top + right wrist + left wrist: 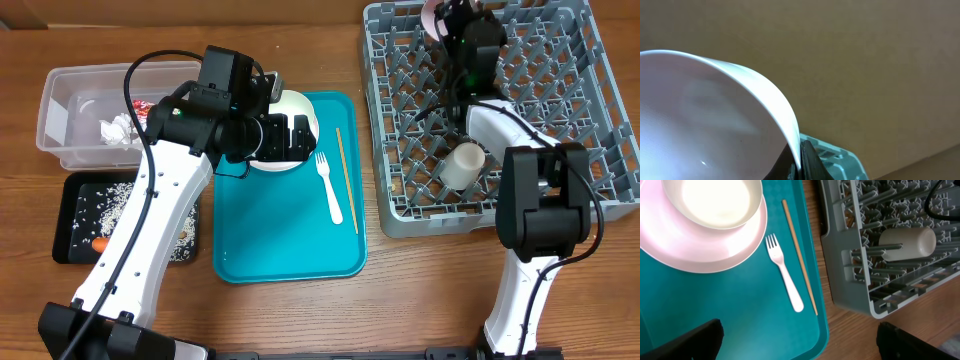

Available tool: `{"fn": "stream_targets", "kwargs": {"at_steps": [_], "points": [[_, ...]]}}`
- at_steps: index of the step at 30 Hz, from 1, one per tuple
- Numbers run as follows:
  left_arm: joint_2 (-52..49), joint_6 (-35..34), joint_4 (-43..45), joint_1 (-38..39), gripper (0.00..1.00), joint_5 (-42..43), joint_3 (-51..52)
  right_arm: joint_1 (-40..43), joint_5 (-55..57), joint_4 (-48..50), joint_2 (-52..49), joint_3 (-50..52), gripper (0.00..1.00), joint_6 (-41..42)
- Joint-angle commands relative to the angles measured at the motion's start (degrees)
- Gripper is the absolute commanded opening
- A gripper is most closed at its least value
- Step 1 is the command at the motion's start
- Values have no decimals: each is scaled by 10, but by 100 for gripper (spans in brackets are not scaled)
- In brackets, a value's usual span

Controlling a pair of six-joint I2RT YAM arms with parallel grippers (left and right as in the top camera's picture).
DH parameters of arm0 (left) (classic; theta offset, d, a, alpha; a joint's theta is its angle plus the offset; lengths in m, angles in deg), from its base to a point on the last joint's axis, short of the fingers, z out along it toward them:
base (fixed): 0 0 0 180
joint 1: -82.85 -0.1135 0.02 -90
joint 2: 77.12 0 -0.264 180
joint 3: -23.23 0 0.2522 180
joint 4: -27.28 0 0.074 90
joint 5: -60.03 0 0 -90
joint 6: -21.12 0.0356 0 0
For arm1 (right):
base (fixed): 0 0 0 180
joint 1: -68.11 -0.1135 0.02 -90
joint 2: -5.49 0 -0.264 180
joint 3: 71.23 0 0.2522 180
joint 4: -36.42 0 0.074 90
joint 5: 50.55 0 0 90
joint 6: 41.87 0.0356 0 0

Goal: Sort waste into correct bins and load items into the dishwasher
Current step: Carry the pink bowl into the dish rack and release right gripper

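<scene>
My right gripper shifts left in the overhead view next, lowers the bowl and releases it, since the rack's empty far corner lies below it there.
On the teal tray (280,240) a white bowl (715,202) sits on a pink plate (700,255). A white fork (785,275) and a wooden chopstick (799,255) lie to their right. My left gripper (797,335) hangs open and empty above the tray, over the plate in the overhead view (285,135). My right gripper (801,160) is shut on the rim of a pink bowl (700,110), held at the far edge of the grey dish rack (600,120). A white cup (463,165) lies in the rack.
The clear tub (60,110) at the left holds a crumpled napkin (118,128) and a red wrapper (145,105). The black tray (75,215) in front of it holds rice scraps (110,200) and a carrot (100,244). Bare wood separates tray and rack.
</scene>
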Motion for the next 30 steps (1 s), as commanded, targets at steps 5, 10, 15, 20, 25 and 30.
{"fn": "stream_targets", "kwargs": {"at_steps": [5, 10, 15, 20, 25, 30], "points": [[8, 9, 0, -1, 100, -4, -10, -10, -17, -24, -5, -1, 4, 13], [8, 9, 0, -1, 100, -4, -10, -10, -45, -51, -6, -1, 4, 13], [8, 9, 0, -1, 100, -4, -10, -13, -45, -51, -6, -1, 4, 12], [8, 9, 0, -1, 100, -4, -10, -13, -42, -51, -6, -1, 6, 13], [8, 9, 0, -1, 100, -4, -10, -13, -10, -51, -6, -1, 6, 13], [8, 9, 0, -1, 100, -4, -10, -14, 6, -51, -2, -1, 8, 13]]}}
